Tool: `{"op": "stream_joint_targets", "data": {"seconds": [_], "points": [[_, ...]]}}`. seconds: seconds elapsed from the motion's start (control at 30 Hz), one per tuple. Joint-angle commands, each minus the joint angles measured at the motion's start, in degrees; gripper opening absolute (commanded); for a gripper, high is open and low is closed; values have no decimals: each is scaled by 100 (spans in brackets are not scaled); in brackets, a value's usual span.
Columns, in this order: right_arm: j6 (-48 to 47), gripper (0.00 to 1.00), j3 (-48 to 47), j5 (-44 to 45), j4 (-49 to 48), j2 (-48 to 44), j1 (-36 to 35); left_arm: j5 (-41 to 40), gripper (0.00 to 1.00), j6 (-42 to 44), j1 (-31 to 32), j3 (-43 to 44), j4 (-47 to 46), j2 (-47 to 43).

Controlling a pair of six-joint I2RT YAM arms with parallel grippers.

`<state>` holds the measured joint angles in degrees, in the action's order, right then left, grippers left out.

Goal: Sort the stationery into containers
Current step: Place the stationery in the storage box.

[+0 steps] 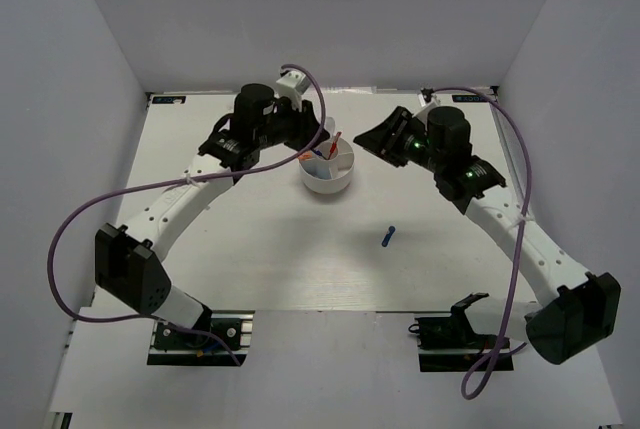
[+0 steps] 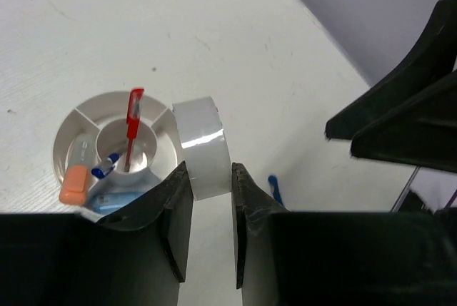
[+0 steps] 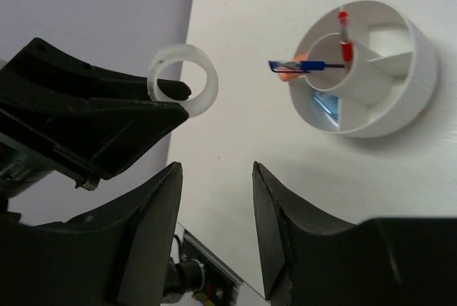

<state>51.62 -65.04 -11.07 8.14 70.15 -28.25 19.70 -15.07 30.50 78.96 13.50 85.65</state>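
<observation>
Next, my left gripper will tilt down and toward the right in the top view over the empty section of the tub beside the light-blue piece (image 2: 114,199), where the ring has room.
The round white tub (image 1: 328,181) stands at the table's middle back. It holds the red pen (image 2: 133,117), the blue pen (image 2: 106,167), the orange-white piece (image 2: 73,185) and the light-blue piece (image 2: 114,199). My left gripper (image 2: 211,177) is shut on the white ring (image 2: 201,145) and holds it in the air beside the tub's rim (image 2: 71,131). The ring also shows in the right wrist view (image 3: 182,81). The small dark-blue piece (image 1: 387,237) lies on the table to the tub's front right. My right gripper (image 1: 375,141) is open and empty, right of the tub.
The two grippers face each other across the tub (image 3: 400,99), close together. White walls close in the table at the back and both sides. Purple cables loop beside each arm.
</observation>
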Motion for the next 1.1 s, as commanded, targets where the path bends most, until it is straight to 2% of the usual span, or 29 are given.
{"op": "stream_joint_targets", "data": {"seconds": [0.0, 0.13, 0.33, 0.5, 0.73, 1.07], "points": [[-722, 50, 149, 52, 205, -370, 231, 253, 0, 706, 79, 137, 835, -49], [-1390, 50, 149, 0, 240, -476, 478, 236, 0, 1487, 202, 769, 1804, 557], [-2173, 48, 79, 69, 442, -450, 759, -151, 1, 1779, 545, 1481, 2456, 1296], [-2191, 48, -26, -35, 452, -362, 935, -642, 1, 1903, 756, 1973, 2860, 1875], [-2015, 48, 26, -325, 408, -221, 1093, -1319, 1, 1955, 879, 2413, 2895, 2202], [-1927, 47, 52, -475, 355, -186, 1234, -1592, 4, 2017, 984, 2712, 2939, 2536]]}}
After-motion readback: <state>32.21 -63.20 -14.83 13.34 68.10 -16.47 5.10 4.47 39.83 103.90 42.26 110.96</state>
